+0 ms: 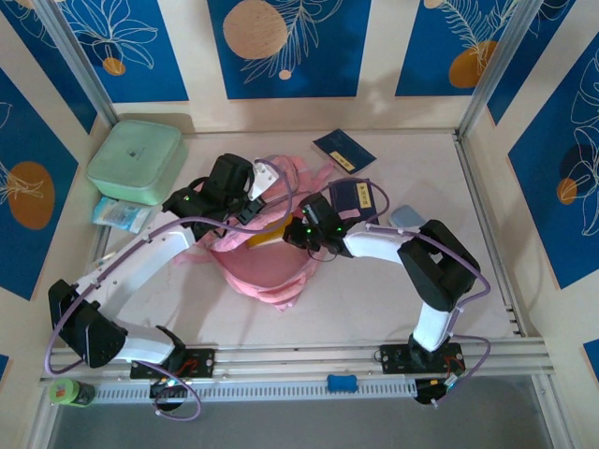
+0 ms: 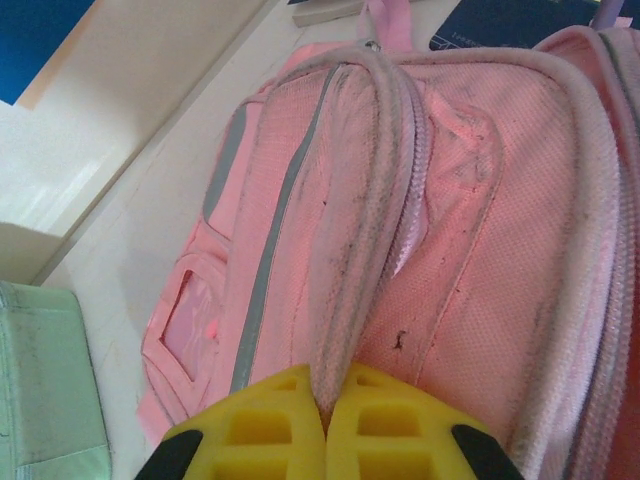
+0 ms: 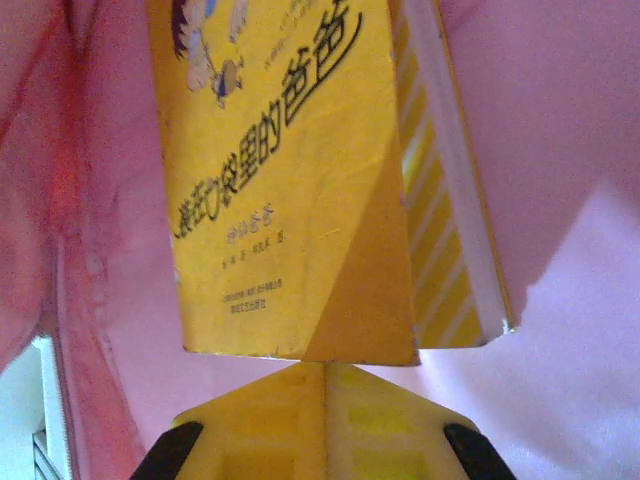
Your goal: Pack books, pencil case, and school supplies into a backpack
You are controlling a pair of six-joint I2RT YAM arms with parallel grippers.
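Observation:
The yellow book (image 1: 265, 236) already sits inside the pink lining, so my left gripper should go down and ease back over it to release the zipper rim.
The pink backpack (image 1: 267, 276) lies mid-table with its mouth facing toward the arm bases. My left gripper (image 1: 245, 211) is shut on the backpack's grey-edged zipper rim (image 2: 350, 250), the fabric pinched between the yellow fingertips (image 2: 325, 400). The yellow book (image 3: 290, 170) stands inside the pink lining (image 3: 560, 150); a sliver of this yellow book (image 1: 265, 236) shows at the opening. My right gripper (image 3: 325, 368) is shut, with nothing between its jaws and its tips against the book's near edge. Two navy books (image 1: 343, 150) (image 1: 356, 198) lie on the table to the right of the backpack.
A mint-green box (image 1: 136, 161) sits at the back left, with a pale blue packet (image 1: 122, 215) in front of it. A small light-blue item (image 1: 407, 217) lies behind the right arm. Panel walls enclose the table on three sides.

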